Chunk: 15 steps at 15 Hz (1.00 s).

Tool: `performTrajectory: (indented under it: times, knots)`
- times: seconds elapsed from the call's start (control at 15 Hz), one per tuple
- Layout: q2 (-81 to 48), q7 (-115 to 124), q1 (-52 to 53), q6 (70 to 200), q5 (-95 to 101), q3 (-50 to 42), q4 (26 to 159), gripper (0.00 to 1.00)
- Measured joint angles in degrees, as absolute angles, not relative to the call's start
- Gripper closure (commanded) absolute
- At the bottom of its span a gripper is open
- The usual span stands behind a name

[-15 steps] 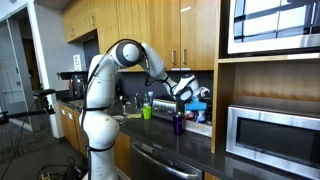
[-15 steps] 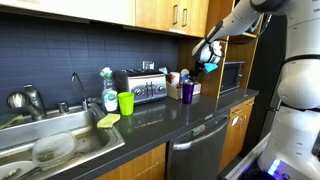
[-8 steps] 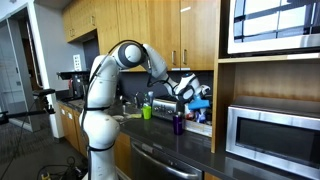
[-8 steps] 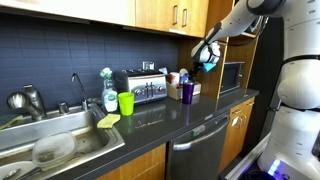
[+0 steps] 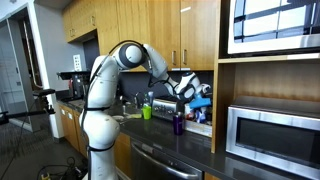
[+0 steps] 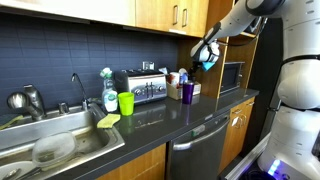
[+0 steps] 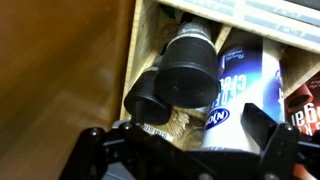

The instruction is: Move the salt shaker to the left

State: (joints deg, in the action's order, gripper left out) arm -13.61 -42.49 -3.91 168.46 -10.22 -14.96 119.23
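Observation:
My gripper moves its open fingers to either side of the salt shaker's black cap [image 7: 188,73] next, before closing. The cap is still beyond the fingers.
In the wrist view a black-capped shaker [image 7: 186,66] stands beside a blue and white canister [image 7: 238,85], both inside a box against a wooden wall. My gripper [image 7: 185,152] hovers just above them. Its fingers are wide apart, one at the lower left [image 7: 97,150] and one at the lower right [image 7: 270,140], overlapping the canister's side. Nothing is gripped. In both exterior views the gripper [image 5: 190,88] [image 6: 207,56] hangs above the condiment box [image 6: 183,82] at the back of the counter, next to the tall cabinet.
A purple cup [image 6: 187,91] [image 5: 178,124] stands in front of the box. A toaster [image 6: 145,87], a green cup [image 6: 126,102], a soap bottle [image 6: 109,92] and a sink [image 6: 50,140] lie along the counter. A microwave [image 5: 270,135] sits in the cabinet.

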Motion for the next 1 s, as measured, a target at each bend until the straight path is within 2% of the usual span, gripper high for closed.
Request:
performTrajectory:
  times: [1.0]
  knots:
    - [-15.7, -37.6, -5.3, 163.6, -5.1, -14.5, 116.7, 0.00]
